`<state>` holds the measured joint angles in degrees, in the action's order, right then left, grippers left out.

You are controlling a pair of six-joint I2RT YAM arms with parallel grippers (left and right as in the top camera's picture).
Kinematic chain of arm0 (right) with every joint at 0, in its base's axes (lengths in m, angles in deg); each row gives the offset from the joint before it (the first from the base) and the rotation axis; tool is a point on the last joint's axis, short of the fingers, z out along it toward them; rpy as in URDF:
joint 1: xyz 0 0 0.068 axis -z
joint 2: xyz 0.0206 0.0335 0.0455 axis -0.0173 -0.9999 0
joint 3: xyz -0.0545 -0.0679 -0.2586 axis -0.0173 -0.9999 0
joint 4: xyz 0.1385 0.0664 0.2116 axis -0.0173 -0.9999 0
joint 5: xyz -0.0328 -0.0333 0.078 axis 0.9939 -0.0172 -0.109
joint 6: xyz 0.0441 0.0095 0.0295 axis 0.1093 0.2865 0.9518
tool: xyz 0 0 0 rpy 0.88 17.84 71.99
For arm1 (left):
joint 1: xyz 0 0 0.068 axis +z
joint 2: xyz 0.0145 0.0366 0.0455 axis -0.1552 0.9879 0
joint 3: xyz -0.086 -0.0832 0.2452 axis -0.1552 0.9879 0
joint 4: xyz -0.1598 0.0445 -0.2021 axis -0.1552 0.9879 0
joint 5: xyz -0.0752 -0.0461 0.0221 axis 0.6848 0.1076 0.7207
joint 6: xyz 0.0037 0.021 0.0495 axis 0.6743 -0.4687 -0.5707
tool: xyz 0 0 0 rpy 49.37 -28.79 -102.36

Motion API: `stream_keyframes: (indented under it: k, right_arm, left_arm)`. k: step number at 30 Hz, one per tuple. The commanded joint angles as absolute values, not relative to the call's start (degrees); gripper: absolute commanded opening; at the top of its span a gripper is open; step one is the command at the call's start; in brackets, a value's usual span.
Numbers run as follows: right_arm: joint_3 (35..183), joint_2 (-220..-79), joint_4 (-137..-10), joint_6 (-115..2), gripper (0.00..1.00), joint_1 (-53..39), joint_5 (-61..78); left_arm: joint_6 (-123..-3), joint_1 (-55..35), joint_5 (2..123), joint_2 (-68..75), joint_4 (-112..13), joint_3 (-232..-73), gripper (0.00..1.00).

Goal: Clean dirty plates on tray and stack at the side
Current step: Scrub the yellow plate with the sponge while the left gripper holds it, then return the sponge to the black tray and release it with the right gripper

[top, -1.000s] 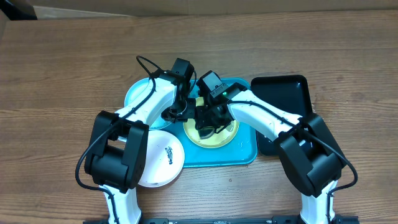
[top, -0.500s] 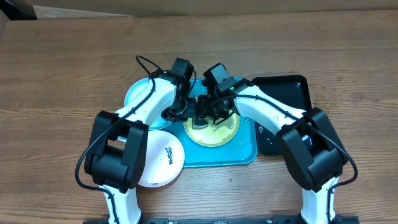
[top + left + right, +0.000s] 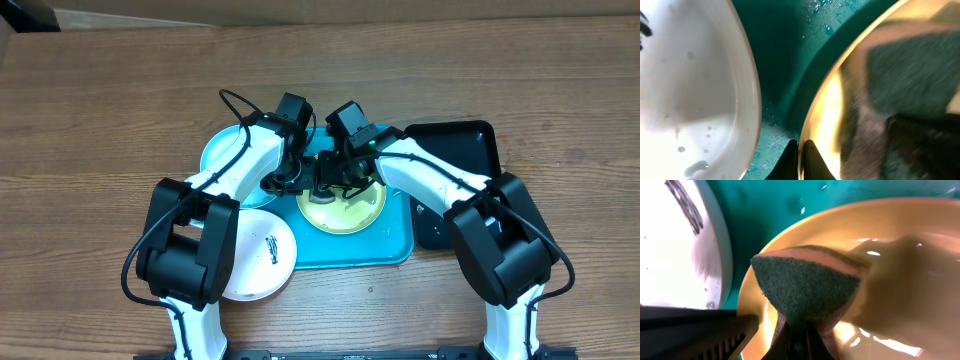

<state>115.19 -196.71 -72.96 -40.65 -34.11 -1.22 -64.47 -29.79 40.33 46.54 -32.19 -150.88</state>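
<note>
The right gripper should next go up and to the right in the overhead view, then down to let go of the sponge in the black tray (image 3: 453, 160), because that tray is empty.
The yellow-green plate (image 3: 352, 216) lies on the turquoise tray (image 3: 392, 246). My left gripper (image 3: 289, 182) is shut on the plate's left rim; the left wrist view shows the fingers (image 3: 800, 161) pinching the rim (image 3: 826, 107). My right gripper (image 3: 334, 186) is shut on a green-faced sponge (image 3: 805, 287) pressed on the plate's inside (image 3: 900, 245). The white plate (image 3: 258, 256), with a dark smear, lies at the tray's front left corner. The light blue plate (image 3: 222, 152) lies at the tray's far left, partly under my left arm.
A black tray (image 3: 462, 148) sits right of the turquoise tray, partly under my right arm. The two grippers are close together over the plate's left side. In the left wrist view a pale wet plate (image 3: 695, 90) lies just left of the held rim.
My right gripper with the sponge has moved from the plate's middle toward its far left part, nearer my left gripper. The left gripper and the plates have stayed put.
</note>
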Motion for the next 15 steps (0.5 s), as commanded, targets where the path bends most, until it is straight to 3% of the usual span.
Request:
stream_keyframes:
  k: [1, 15]
  right_arm:
    - [114.88, -194.96, -72.41, -40.63, 0.04, -30.70, 2.61]
    - [114.99, -183.40, -77.96, -47.52, 0.04, -25.15, 2.80]
  left_arm:
    - [-64.54, -30.32, 40.39, 47.74, -31.60, -150.42, 0.04]
    - [-64.52, -30.32, 40.41, 47.74, -31.58, -150.42, 0.04]
